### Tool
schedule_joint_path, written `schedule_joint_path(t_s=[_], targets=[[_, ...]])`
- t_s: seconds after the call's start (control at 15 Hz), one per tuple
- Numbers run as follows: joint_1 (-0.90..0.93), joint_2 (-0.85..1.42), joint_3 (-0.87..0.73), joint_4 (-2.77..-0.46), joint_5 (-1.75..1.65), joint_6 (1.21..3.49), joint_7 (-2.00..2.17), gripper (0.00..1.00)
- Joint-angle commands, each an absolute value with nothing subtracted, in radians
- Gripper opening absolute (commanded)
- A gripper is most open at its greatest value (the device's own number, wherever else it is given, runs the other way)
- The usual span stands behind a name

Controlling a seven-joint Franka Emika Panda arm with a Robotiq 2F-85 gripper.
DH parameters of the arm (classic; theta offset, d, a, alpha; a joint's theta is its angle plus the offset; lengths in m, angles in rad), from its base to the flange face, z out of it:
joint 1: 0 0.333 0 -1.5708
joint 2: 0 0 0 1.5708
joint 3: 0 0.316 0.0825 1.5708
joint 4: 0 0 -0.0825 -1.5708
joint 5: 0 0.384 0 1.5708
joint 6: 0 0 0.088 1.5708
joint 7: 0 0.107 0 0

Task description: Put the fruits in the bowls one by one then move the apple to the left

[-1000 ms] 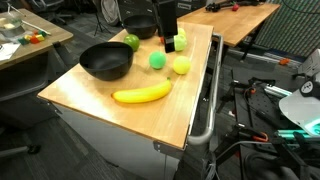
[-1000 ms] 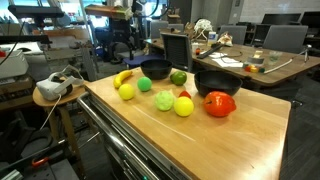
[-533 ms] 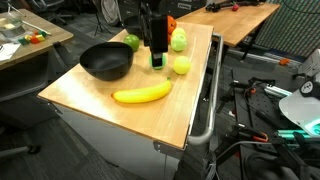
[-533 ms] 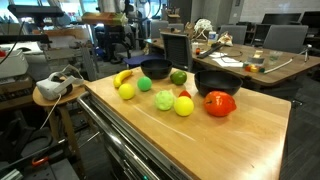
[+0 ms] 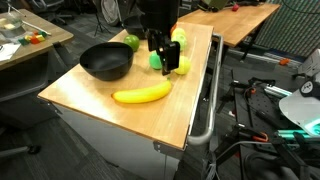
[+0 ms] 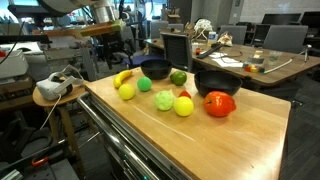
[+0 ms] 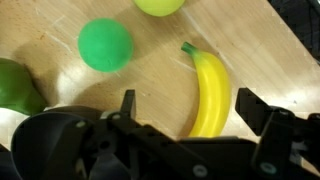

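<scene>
The banana lies lengthwise between my spread fingers. My gripper needs to come down open onto the banana's stem half, with one finger going down along each side.
My gripper hangs open a little above the table, over the banana, with the green ball off to the side. In the wrist view the banana lies lengthwise between the two spread fingertips, below them and untouched. One black bowl stands to the side of the gripper, with a dark green fruit behind it. In an exterior view the red-orange bell pepper sits in front of the second black bowl, with a yellow fruit and a pale green fruit beside it. Nothing is held.
The wooden table has a metal rail along one long edge. Other desks with clutter stand behind it, and a stool with a headset is close to one corner. Cables lie on the floor.
The arm has come from the back of the table toward the front and lower, now over the banana. The gripper stayed open and no fruit moved.
</scene>
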State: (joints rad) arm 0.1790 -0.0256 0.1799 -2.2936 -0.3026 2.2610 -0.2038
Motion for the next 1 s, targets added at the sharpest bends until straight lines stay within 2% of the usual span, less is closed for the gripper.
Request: schedule_joint_path(t_s=[0.0,0.13,0.4,0.47,0.53,0.6,0.93], targets=[[0.186,0.012,0.184,-2.282,-0.207,2.262,-0.295,1.0],[0.18,0.042,0.183,-2.278,-0.044,2.272,-0.423,1.0],[0.169,0.089,0.185,-2.281,0.028,2.272,-0.45,1.0],[0.17,0.095,0.186,-2.284,0.004,2.282,-0.431,0.75],[0.172,0.099,0.187,-2.285,-0.02,2.288,-0.415,0.74],[0.175,0.102,0.188,-2.287,-0.041,2.296,-0.404,0.68],[0.182,0.117,0.189,-2.284,-0.122,2.307,-0.372,0.27]])
